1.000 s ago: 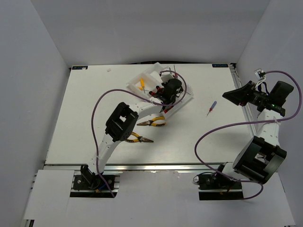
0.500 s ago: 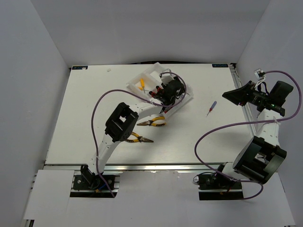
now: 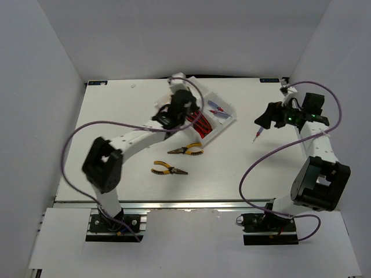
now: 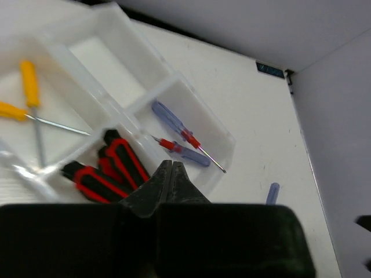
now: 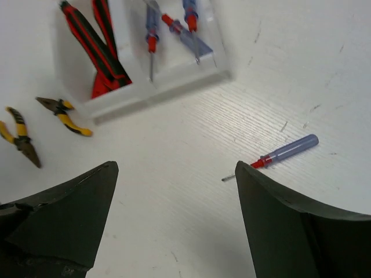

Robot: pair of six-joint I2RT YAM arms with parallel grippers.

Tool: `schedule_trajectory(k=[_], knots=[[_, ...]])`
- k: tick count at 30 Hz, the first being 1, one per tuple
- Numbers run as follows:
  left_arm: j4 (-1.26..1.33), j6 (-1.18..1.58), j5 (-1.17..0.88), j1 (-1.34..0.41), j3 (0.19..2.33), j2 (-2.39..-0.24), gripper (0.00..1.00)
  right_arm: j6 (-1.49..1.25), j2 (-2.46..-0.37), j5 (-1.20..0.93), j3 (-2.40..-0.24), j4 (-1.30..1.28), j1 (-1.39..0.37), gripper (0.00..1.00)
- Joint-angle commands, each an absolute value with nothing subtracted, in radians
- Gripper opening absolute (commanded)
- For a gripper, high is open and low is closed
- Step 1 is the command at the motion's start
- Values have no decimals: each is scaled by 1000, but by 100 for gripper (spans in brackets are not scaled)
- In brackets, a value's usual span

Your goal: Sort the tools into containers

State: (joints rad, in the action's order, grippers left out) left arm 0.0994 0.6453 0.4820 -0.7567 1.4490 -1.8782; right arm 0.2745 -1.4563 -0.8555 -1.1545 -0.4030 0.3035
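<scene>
My right gripper needs to move over, turn and lower its fingers on both sides of the screwdriver's blue handle (image 3: 260, 130) (image 5: 293, 149) next. The handle lies slanted below the gripper, to its right in the wrist view.
The white tray (image 3: 231, 117) lies at the back centre of the table. Its compartments hold three red-and-black tools, blue screwdrivers (image 4: 174, 124) and yellow-handled tools (image 4: 29, 87). My left gripper (image 3: 177, 111) hovers over the tray, shut with nothing in it (image 4: 170, 165). A loose blue and red screwdriver (image 3: 257, 134) lies on the table to the right of the tray. My right gripper (image 3: 264, 119) hangs open just above it, and the screwdriver (image 5: 284, 152) lies beside the right fingertip (image 5: 243, 171). Two yellow-handled pliers (image 3: 186, 150) (image 3: 168, 170) lie in front of the tray.
White walls close in the table on the left, back and right. A metal rail (image 3: 290, 133) runs along the right edge near the right arm. Purple cables loop from both arms above the table.
The left arm has swung left over the tray's left side, and its jaws have shut empty. The right arm has swung in over the loose screwdriver and opened its jaws wide.
</scene>
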Motion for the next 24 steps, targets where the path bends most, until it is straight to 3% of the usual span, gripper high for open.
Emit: schedule_trajectory(k=[1, 5, 7, 10, 13, 16, 24], knots=[[62, 540, 349, -599, 1329, -1628, 3, 327, -1480, -620, -1115, -330, 250, 89], [-72, 618, 96, -381, 1156, -1481, 54, 276, -1572, -561, -1210, -360, 215, 89], [-84, 652, 2, -272, 1088, -1407, 62, 212, -1615, -537, -1233, -353, 209, 89], [-78, 675, 9, -206, 961, -1315, 65, 143, -1661, -428, -1253, -327, 170, 84], [-71, 708, 135, -206, 882, -1235, 66, 51, -1692, -65, -1240, -273, 71, 82], [-89, 692, 198, -206, 861, -1200, 67, -37, -1703, 145, -1189, -204, 28, 82], [-129, 680, 258, -199, 851, -1177, 67, -150, -1813, 271, -1261, -232, 5, 78]])
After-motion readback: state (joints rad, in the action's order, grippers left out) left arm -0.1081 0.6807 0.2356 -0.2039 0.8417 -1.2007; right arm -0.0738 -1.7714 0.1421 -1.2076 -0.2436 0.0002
